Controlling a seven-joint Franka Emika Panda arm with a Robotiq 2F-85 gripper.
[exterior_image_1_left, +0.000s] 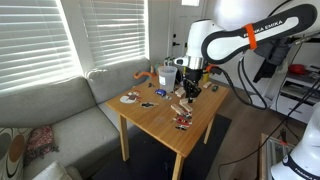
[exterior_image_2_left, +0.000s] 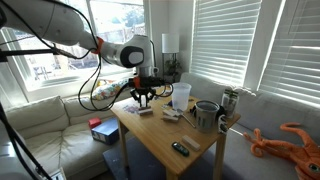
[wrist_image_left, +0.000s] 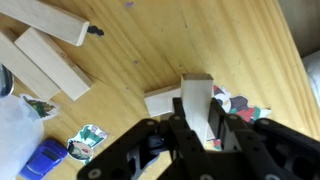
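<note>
The robot's gripper next needs to turn so the held block lines up squarely with the flat pale block's end (wrist_image_left: 173, 97), then lower and release it there, because that end lies crooked just below.
My gripper (wrist_image_left: 201, 120) is shut on a pale wooden block (wrist_image_left: 196, 100), held on end just above the wooden table (wrist_image_left: 160, 50). Another pale block (wrist_image_left: 162, 101) lies flat right beneath and beside it. In both exterior views the gripper (exterior_image_1_left: 187, 88) (exterior_image_2_left: 144, 97) hangs low over the table's far part, among small blocks (exterior_image_2_left: 143, 109). Three more long wooden blocks (wrist_image_left: 50, 62) (wrist_image_left: 50, 18) lie at the upper left of the wrist view.
Printed cards or stickers (wrist_image_left: 245, 103) (wrist_image_left: 88, 140) and a blue item (wrist_image_left: 40, 160) lie near the gripper. The table also holds a clear cup (exterior_image_2_left: 180, 95), a metal pot (exterior_image_2_left: 205, 114), a dark remote-like object (exterior_image_2_left: 180, 148) and a plate (exterior_image_1_left: 130, 98). A grey sofa (exterior_image_1_left: 50, 110) stands beside it.
</note>
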